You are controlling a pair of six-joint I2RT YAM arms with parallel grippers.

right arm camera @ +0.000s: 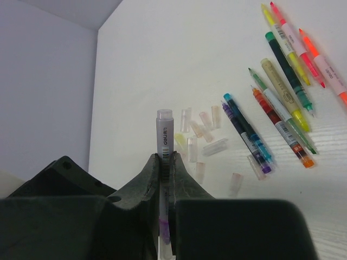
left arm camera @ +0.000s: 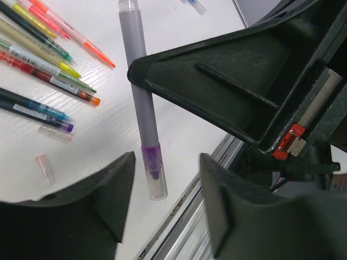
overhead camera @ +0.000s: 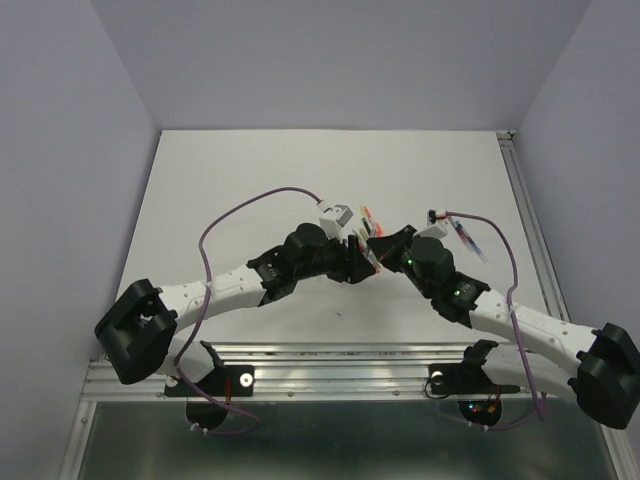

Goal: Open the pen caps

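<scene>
I should next close my left gripper on the clear cap and pull it off the lilac pen (right arm camera: 164,127). Then I should move my right gripper outward and down over the dark green pen (right arm camera: 289,70) and let go of the lilac pen where the uncapped ones lie.
My right gripper (right arm camera: 165,160) is shut on a pale lilac pen (right arm camera: 164,127) and holds it above the table. In the left wrist view the same pen (left arm camera: 142,103) hangs with its clear cap (left arm camera: 154,181) still on over a purple tip. My left gripper (left arm camera: 167,176) is open, with the cap end between its fingers, nearer the left one and touching neither. Both grippers meet at the table's middle (overhead camera: 368,247). Several uncapped pens (right arm camera: 282,97) lie in a row, with loose pale caps (right arm camera: 200,135) beside them.
More pens (overhead camera: 465,238) lie to the right of the grippers. Two loose caps (left arm camera: 44,168) lie near the dark pens in the left wrist view. The aluminium rail (left arm camera: 190,216) of the table's near edge runs just below the left gripper.
</scene>
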